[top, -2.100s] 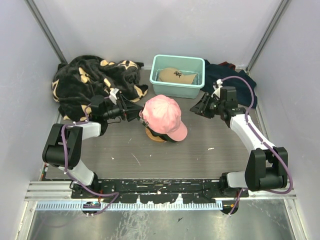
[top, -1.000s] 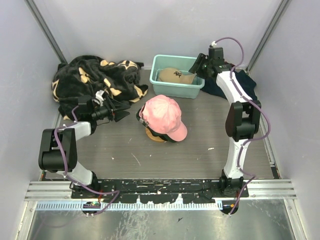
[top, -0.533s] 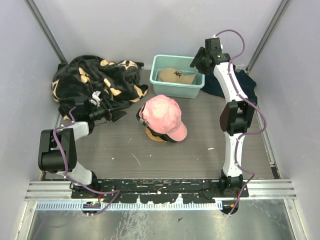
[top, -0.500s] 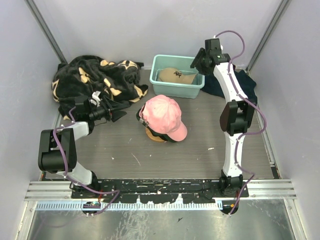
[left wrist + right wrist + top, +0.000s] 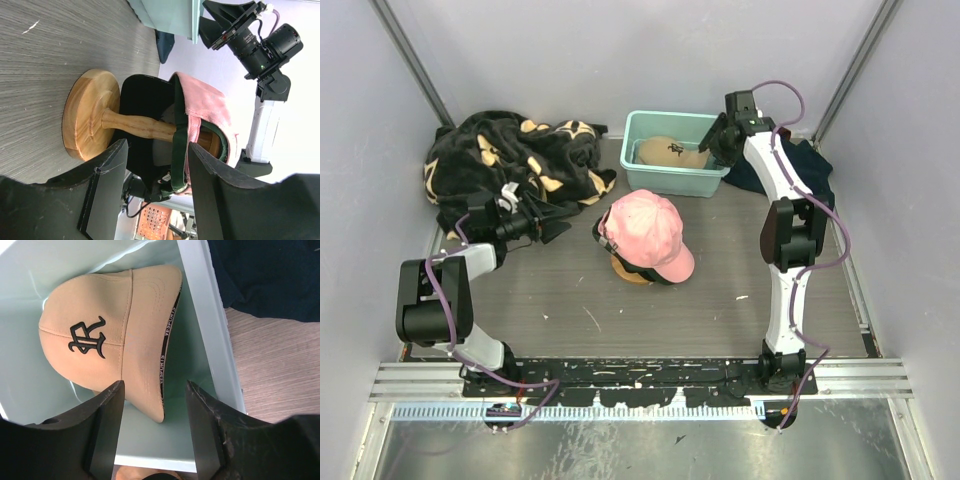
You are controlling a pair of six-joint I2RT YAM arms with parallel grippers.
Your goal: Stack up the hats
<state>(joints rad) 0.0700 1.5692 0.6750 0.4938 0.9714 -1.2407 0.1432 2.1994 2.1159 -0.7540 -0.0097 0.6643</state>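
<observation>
The tan hat brim's front edge (image 5: 163, 364) has a gap beside it that lets a finger in. My right gripper should move down and slightly outward into the teal bin (image 5: 210, 335) onto that edge.
A pink hat (image 5: 645, 228) sits on top of a wooden stand (image 5: 90, 120). In the left wrist view dark green and black cloth (image 5: 145, 97) shows under the pink hat (image 5: 207, 105). A tan hat (image 5: 112, 340) with a black logo lies in the teal bin (image 5: 210, 335); it is also in the top view (image 5: 670, 152). My left gripper (image 5: 563, 223) stands open left of the stand, holding nothing (image 5: 157, 146). My right gripper (image 5: 713, 147) hangs open over the bin's right end, its fingers either side of the tan brim (image 5: 155, 386).
A big black blanket with tan marks (image 5: 510, 160) is heaped at the back left, just behind my left arm. A dark navy cloth (image 5: 802, 165) lies right of the teal bin (image 5: 650, 180). Grey walls close in both sides.
My right arm swung from the table right of the stand up to the bin, then lowered a little over the tan hat. My left gripper drew back slightly to the left.
</observation>
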